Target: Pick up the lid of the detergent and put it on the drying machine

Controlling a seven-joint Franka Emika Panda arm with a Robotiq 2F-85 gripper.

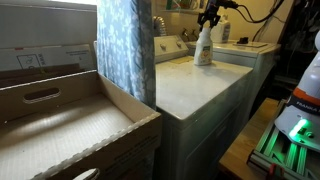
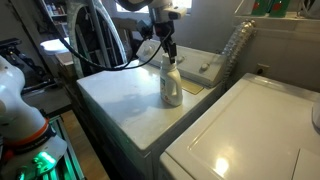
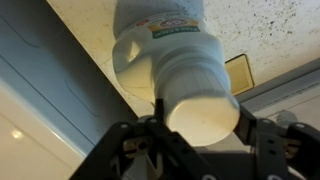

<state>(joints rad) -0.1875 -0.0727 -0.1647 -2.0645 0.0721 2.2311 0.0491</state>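
My gripper will next carry the lid sideways off the bottle, away from the other appliance, then down to release it on the white top (image 2: pixel 143 91), because that spot is empty.
The detergent (image 1: pixel 203 48) stands upright on the flat white top of the drying machine (image 1: pixel 195 85), near its back console. It shows in both exterior views (image 2: pixel 172 85). The lid (image 3: pixel 200 112) is a pale round cap that sits on the bottle's neck. My gripper (image 3: pixel 198 118) comes down from above, with one finger at each side of the lid, and both fingers seem to touch it. The gripper shows above the bottle in both exterior views (image 1: pixel 208 22) (image 2: pixel 167 55). The bottle's yellow label (image 3: pixel 165 25) shows below the lid.
A second white appliance (image 2: pixel 250 135) stands beside the drying machine (image 2: pixel 120 100). A large open cardboard box (image 1: pixel 60 120) and a blue patterned curtain (image 1: pixel 125 45) are at the near side. The raised console (image 2: pixel 200 68) is behind the bottle.
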